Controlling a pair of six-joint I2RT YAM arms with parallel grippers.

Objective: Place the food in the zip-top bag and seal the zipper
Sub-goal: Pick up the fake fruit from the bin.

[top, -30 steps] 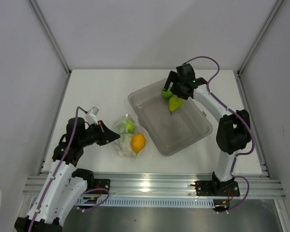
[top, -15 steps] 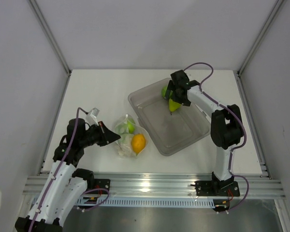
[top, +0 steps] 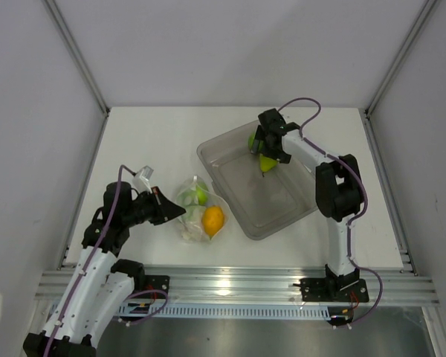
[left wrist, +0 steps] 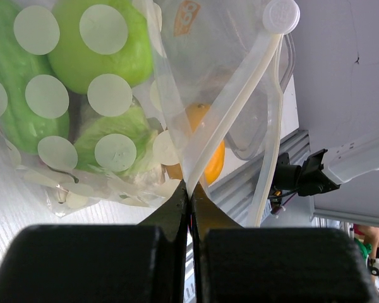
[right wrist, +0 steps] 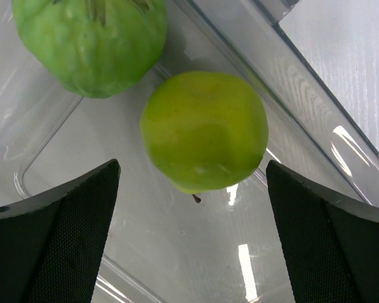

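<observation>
My right gripper comes down into the bin [top: 282, 204] next and closes on the sides of the green pear [right wrist: 204, 129], which lies below my open fingers.
The clear zip-top bag [top: 196, 213] lies on the table and holds a green apple [top: 200, 195], an orange citrus [top: 212, 220] and other green food. My left gripper [top: 180, 211] is shut on the zipper [left wrist: 235, 95] strip at the bag's mouth. Through the plastic the left wrist view shows a green apple [left wrist: 100, 43], a cucumber [left wrist: 7, 95] and the citrus [left wrist: 210, 151]. My right gripper [top: 262, 151] hangs open over the far corner of the grey bin [top: 282, 204]. A green pear [right wrist: 204, 129] lies just ahead of its fingers [right wrist: 58, 235], untouched. A green apple [right wrist: 91, 44] sits beside the pear.
The grey translucent bin's walls [right wrist: 284, 76] rise close to the pear on the far side. White enclosure walls [top: 230, 52] surround the table, with aluminium rails [top: 230, 286] along the near edge.
My right gripper has moved left and lower over the pear and apple in the bin, its jaws a little wider. The left gripper and the bag have not moved.
</observation>
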